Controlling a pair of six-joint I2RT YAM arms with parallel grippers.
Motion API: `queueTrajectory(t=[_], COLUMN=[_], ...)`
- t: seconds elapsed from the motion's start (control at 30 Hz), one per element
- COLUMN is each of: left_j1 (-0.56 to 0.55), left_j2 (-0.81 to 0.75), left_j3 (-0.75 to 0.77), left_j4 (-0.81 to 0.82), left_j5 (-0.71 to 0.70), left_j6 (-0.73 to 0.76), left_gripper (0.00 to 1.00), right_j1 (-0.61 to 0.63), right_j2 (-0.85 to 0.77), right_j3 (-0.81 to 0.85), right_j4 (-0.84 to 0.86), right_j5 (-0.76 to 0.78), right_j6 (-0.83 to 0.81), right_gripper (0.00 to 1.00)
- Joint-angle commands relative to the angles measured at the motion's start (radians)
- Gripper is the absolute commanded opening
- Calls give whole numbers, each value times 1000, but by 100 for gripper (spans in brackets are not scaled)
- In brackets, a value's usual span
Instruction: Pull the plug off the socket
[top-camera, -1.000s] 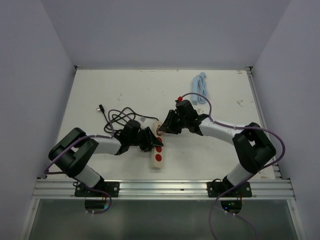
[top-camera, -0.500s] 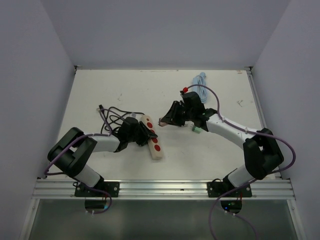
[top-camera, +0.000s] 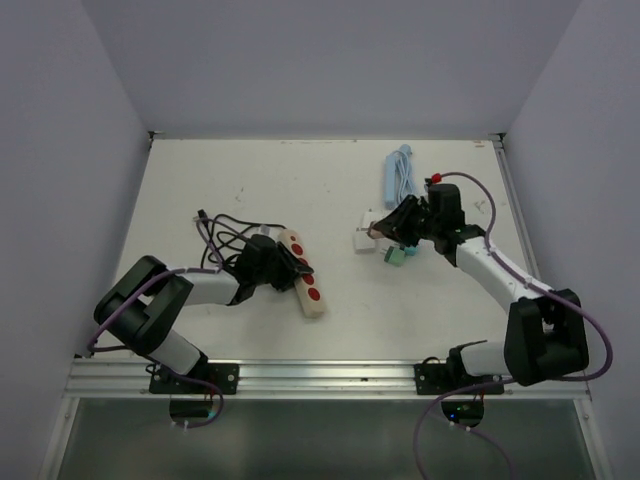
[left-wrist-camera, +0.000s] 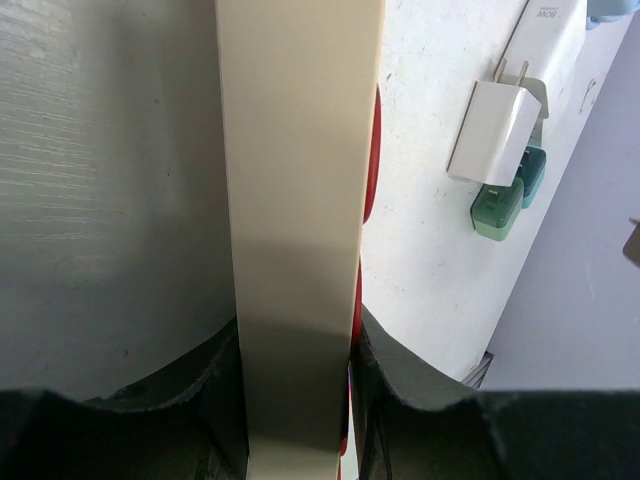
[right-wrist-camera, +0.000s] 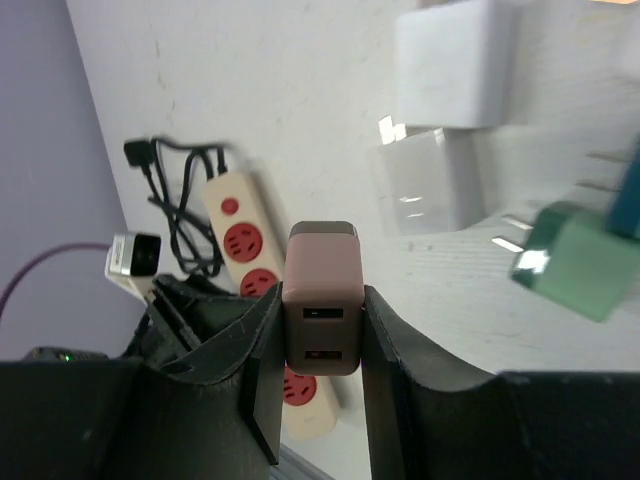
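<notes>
My right gripper moves to the right in the top view and down onto bare tabletop past the green adapter next, since adapters fill the spot below.
The beige power strip (top-camera: 305, 275) with red sockets lies at centre-left. My left gripper (top-camera: 277, 266) is shut on its middle. In the left wrist view the strip (left-wrist-camera: 295, 190) fills the gap between the fingers. My right gripper (top-camera: 381, 229) is shut on the pinkish-brown plug (right-wrist-camera: 322, 298), a USB adapter, and holds it well to the right of the strip, apart from it. In the right wrist view the strip (right-wrist-camera: 246, 243) lies far behind the plug with its sockets showing empty.
White adapters (top-camera: 362, 243) and a green one (top-camera: 397, 256) lie just under the right gripper. They also show in the left wrist view, white (left-wrist-camera: 495, 130) and green (left-wrist-camera: 498, 207). A black cable (top-camera: 226, 236) coils left of the strip. A light blue cable bundle (top-camera: 397, 172) lies at the back.
The right gripper has pulled the plug off the strip and carried it right, over the loose adapters. The left gripper shifted the strip slightly left and still holds it.
</notes>
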Motion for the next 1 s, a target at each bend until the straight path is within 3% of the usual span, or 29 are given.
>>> queueTrajectory(t=[0.0,0.17,0.3,0.63,0.97], left_j1=[20,20,20,20,20], left_j2=[50,-1,-24,-22,-33], left_j3=[-92,-98,-105,-125,-135], left_j4=[-339,-248,-216,-142,-109], left_j5=[-146,-95,-80,-6,21], left_j6=[68,107,136,168,183], left_gripper=[0,0,0,0,0], right_j1=[-136,-352,-443,-475,-477], right_j2=[-87,-159,-162,14,174], right_j3=[-34,-94,-128,-171,-206], right_j4=[-33,-58,-31,213,374], right_j5=[-1,50,87,112,39], right_j6=[-42,-42,-11,30,57], right_gripper=[0,0,0,0,24])
